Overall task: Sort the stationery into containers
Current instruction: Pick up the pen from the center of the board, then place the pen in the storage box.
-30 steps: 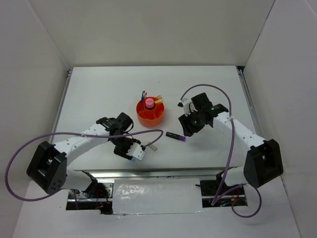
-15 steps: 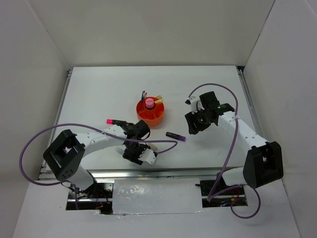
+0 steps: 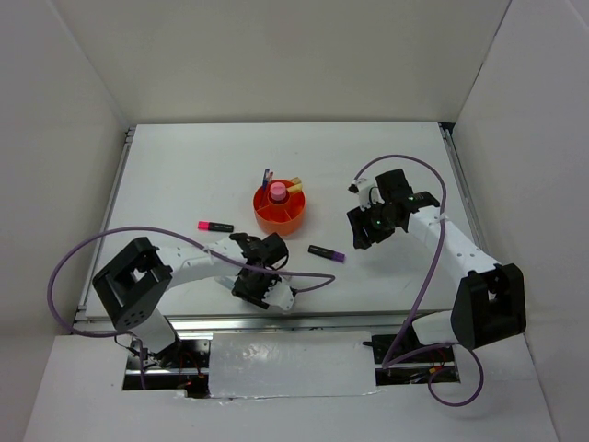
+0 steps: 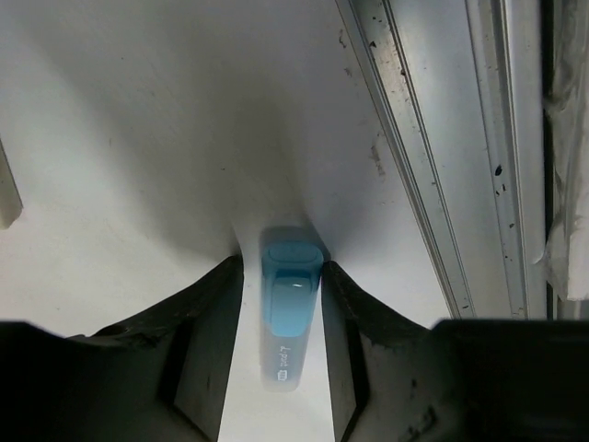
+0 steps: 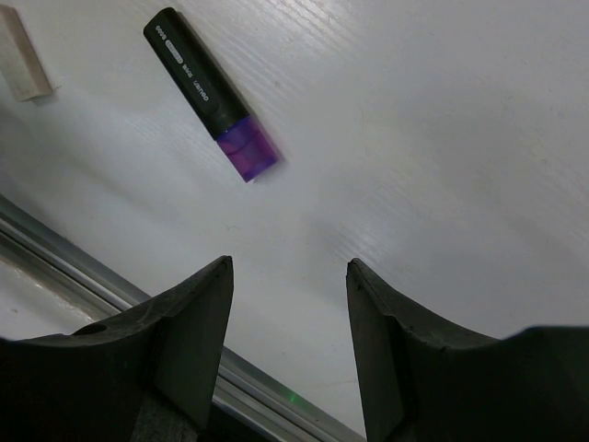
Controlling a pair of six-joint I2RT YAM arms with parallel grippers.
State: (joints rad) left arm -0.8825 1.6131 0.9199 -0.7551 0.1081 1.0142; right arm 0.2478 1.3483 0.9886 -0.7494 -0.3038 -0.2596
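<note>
Next, my left gripper raises the light blue marker, swings outward, lowers it into the organizer's far section (image 3: 285, 185) and releases, as the pen-holding organizer stands outward.
The orange organizer (image 3: 296, 219) stands mid-table, holding a pink cylinder (image 3: 277, 191), a yellow marker (image 3: 294, 187) and thin blue and red pens (image 3: 267, 175). A pink-black marker (image 3: 214, 226) lies to its left. A purple-black marker (image 3: 327, 252) lies to its right and also shows in the right wrist view (image 5: 210, 92). My left gripper (image 3: 273, 299) (image 4: 281, 262) is low at the front edge. Its jaws are still open round a light blue marker (image 4: 290, 304), with a thin strip of table showing on the left side. My right gripper (image 3: 357, 241) (image 5: 290, 262) is open and empty, just right of the purple-black marker. A grey-white eraser (image 5: 23, 55) lies beyond it.
A metal rail (image 4: 433, 203) runs along the table's front edge, right beside my left gripper, and also shows in the right wrist view (image 5: 83, 267). White walls enclose the table on three sides. A purple cable (image 3: 304, 274) trails across the table by the left gripper.
My left arm has swung its gripper right and toward the front edge, to the light blue marker lying still on the table. The pink-black marker has come into view. The right gripper drew slightly back to the right.
</note>
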